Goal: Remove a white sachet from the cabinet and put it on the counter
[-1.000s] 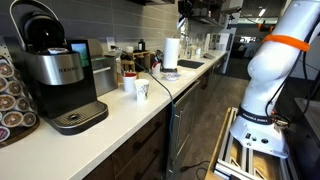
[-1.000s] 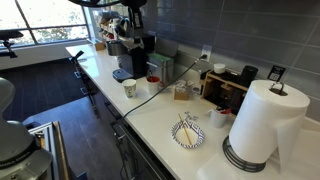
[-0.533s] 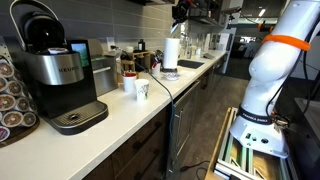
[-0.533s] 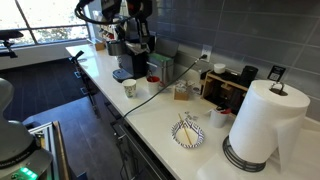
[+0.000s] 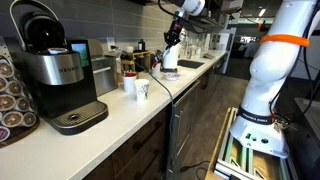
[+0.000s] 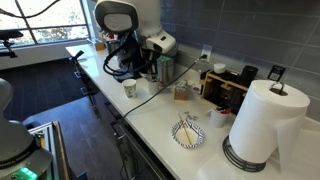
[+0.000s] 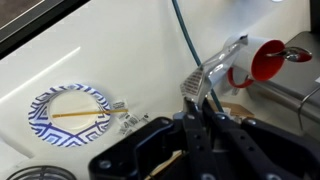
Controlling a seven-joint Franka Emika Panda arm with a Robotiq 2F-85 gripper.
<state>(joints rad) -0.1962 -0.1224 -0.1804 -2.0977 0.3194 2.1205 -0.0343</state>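
Note:
My gripper moves down toward the bare counter between the blue patterned plate and the blue-green cable next. It releases the sachet there, as that part lies clear.
In the wrist view my gripper [image 7: 197, 101] is shut on a small white and silver sachet [image 7: 216, 66], which sticks out past the fingertips above the white counter [image 7: 100, 45]. In both exterior views the arm reaches down from above, with the gripper [image 5: 170, 50] [image 6: 157, 66] hanging over the middle of the counter [image 5: 130, 112] [image 6: 150, 122]. The sachet is too small to make out there. The cabinet is in view there.
A blue patterned plate [image 7: 68, 112] [image 6: 188, 133] with sticks lies on the counter. A red cup [image 7: 268, 60], white paper cups [image 5: 142, 90] [image 6: 129, 88], a coffee machine [image 5: 55, 75], a paper towel roll [image 6: 260, 125] and a blue-green cable [image 7: 186, 35] stand nearby.
The arm has come down from the top of the view toward the counter, and the gripper is now lower and further along it.

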